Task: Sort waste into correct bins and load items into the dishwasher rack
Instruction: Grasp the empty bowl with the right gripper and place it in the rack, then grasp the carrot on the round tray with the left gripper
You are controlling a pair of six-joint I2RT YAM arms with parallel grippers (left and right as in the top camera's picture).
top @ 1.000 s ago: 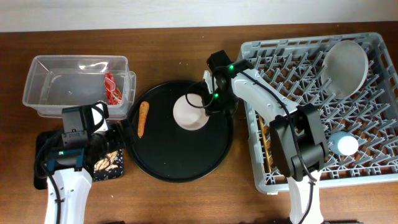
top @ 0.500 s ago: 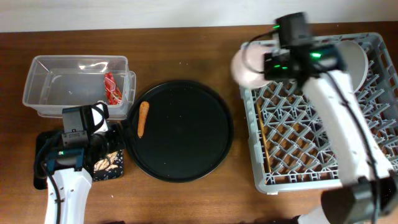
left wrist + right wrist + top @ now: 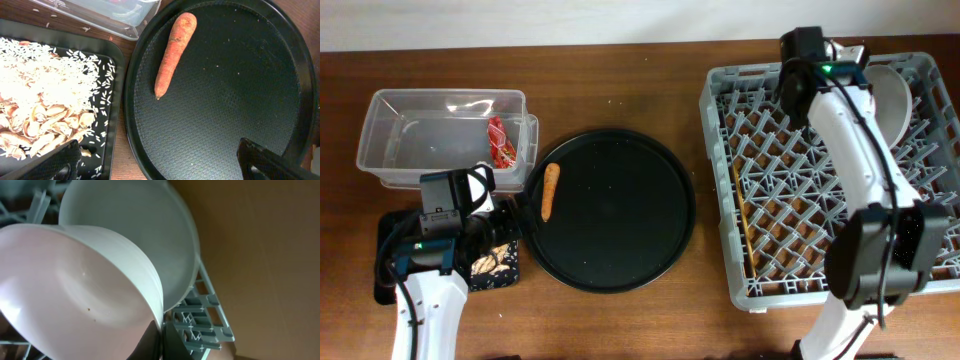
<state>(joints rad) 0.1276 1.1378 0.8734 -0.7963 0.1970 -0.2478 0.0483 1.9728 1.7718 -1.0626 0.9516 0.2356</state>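
My right gripper is going left in the overhead view next, over the rack's empty far wires, and it will let go of the bowl's rim there because the plate blocks the bowl.
My right gripper [image 3: 160, 336] is shut on the rim of the small white bowl [image 3: 75, 290] and holds it tilted against the pale grey plate [image 3: 135, 225], which stands in the dishwasher rack [image 3: 790, 190] at its far right [image 3: 892, 95]. The chopsticks [image 3: 741, 212] lie in the rack's left side. The blue cup is hidden. The orange-brown carrot [image 3: 172, 47] lies on the round black tray [image 3: 620, 250]. My left gripper [image 3: 160, 167] is open and empty over the gap between that tray and the black bin [image 3: 112, 100] of food scraps [image 3: 40, 95]. The red wrapper [image 3: 498, 140] lies in the clear tub [image 3: 390, 130].
The left arm [image 3: 430, 270] covers most of the black bin. The right arm [image 3: 865, 170] stretches across the rack from the front edge to its far side. Bare wooden table [image 3: 620, 80] lies between the tub and the rack.
My right gripper lifted the white bowl off the round tray and carried it right, to the rack's far side beside the plate. The left arm has not moved.
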